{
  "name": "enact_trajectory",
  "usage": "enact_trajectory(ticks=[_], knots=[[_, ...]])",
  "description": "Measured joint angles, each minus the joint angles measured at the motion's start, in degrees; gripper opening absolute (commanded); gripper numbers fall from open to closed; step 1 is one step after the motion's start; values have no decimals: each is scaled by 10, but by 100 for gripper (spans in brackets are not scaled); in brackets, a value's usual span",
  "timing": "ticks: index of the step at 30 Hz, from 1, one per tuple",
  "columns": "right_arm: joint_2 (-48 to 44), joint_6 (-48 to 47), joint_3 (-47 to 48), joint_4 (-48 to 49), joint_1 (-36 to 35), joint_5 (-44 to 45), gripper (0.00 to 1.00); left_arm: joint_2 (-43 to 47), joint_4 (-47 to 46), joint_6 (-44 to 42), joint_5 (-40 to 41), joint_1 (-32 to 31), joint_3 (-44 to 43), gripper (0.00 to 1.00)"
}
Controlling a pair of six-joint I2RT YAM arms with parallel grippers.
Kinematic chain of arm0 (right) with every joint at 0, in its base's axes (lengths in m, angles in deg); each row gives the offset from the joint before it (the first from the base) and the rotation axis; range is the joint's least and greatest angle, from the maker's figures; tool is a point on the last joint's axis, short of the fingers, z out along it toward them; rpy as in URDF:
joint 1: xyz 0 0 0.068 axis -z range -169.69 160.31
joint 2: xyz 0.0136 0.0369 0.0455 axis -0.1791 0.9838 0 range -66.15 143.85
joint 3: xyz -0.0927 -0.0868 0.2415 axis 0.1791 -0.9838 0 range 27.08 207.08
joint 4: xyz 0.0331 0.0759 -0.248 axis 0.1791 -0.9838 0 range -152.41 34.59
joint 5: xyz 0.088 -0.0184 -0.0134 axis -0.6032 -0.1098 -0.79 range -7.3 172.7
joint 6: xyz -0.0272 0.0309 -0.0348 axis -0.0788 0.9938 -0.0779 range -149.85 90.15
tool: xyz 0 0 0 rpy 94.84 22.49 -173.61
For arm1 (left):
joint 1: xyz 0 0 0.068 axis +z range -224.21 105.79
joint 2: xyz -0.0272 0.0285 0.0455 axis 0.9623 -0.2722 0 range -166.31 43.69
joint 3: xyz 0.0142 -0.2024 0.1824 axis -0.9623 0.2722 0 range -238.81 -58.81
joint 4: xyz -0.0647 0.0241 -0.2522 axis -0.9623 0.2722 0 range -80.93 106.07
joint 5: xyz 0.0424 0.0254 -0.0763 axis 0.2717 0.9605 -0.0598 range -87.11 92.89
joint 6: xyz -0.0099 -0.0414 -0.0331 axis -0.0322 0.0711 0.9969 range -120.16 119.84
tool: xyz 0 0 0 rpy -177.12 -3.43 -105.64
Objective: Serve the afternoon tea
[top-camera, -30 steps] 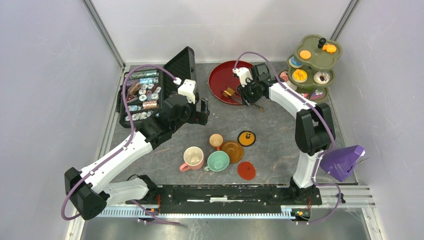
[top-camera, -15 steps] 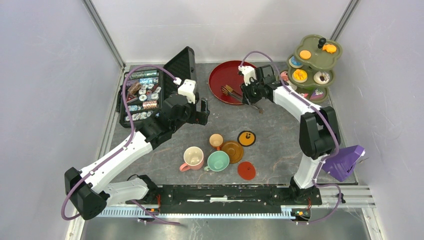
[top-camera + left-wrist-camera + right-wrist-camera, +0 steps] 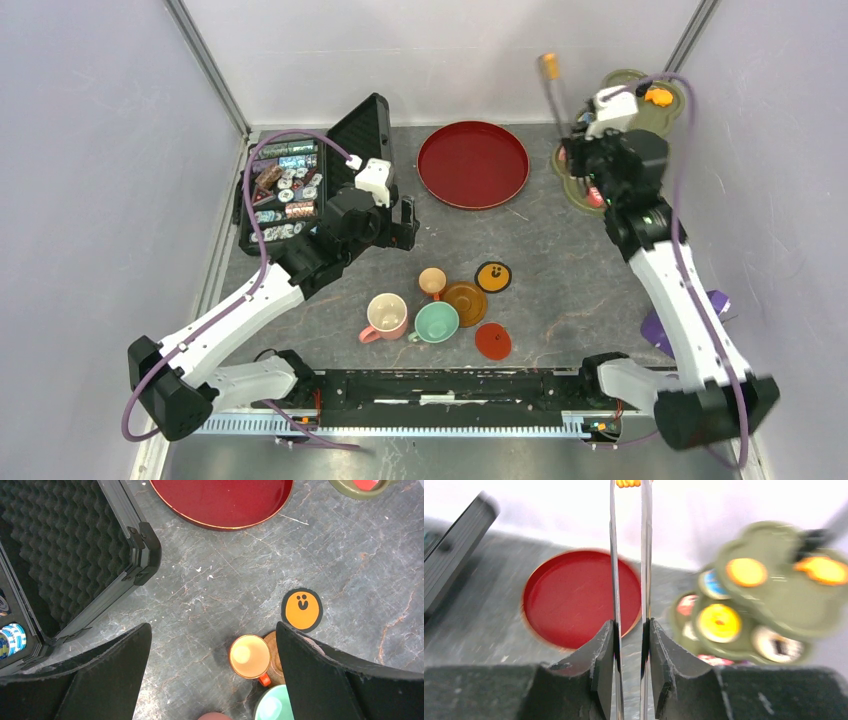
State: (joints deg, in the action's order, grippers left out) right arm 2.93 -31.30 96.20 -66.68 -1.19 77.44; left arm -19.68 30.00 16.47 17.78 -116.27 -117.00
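Note:
I should next move my right gripper to the right in the top view, to the bare near part of the stand's top shelf, then lower and release the biscuit.
My right gripper is shut on thin metal tongs, held upright beside the green tiered stand. A small orange biscuit sits pinched at the tongs' tip. The stand carries several pastries, partly hidden by the arm in the top view. My left gripper is open and empty above the small orange cup. The pink cup, the mint cup and three saucers stand at centre.
The red round tray lies bare at the back centre. An open black case with small cylinders and round discs lies at the back left. A purple object sits at the right edge.
My right arm has swung from the red tray up and right to the tiered stand, carrying the tongs and the orange biscuit. The left arm has not moved.

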Motion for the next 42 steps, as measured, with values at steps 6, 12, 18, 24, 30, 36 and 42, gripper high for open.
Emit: enact_trajectory(ticks=[6, 12, 18, 24, 30, 36, 42], knots=[[-129, 3, -28, 8, 39, 181, 13, 4, 0, 0, 0, 0, 0, 100], [-122, 18, -37, -35, 106, 276, 13, 6, 0, 0, -2, 0, 0, 100], [-54, 51, -3, -115, 172, 245, 12, 8, 0, 0, -2, 0, 0, 100], [-15, 78, 24, -143, 245, 166, 15, 9, 0, 0, -2, 0, 0, 100], [1, 87, 47, -151, 274, 114, 23, 9, 0, 0, -2, 0, 0, 100], [17, 87, 56, -152, 282, 77, 25, 9, 0, 0, -2, 0, 0, 100], [22, 87, 56, -158, 282, 58, 28, 9, 0, 0, -1, 0, 0, 100]])
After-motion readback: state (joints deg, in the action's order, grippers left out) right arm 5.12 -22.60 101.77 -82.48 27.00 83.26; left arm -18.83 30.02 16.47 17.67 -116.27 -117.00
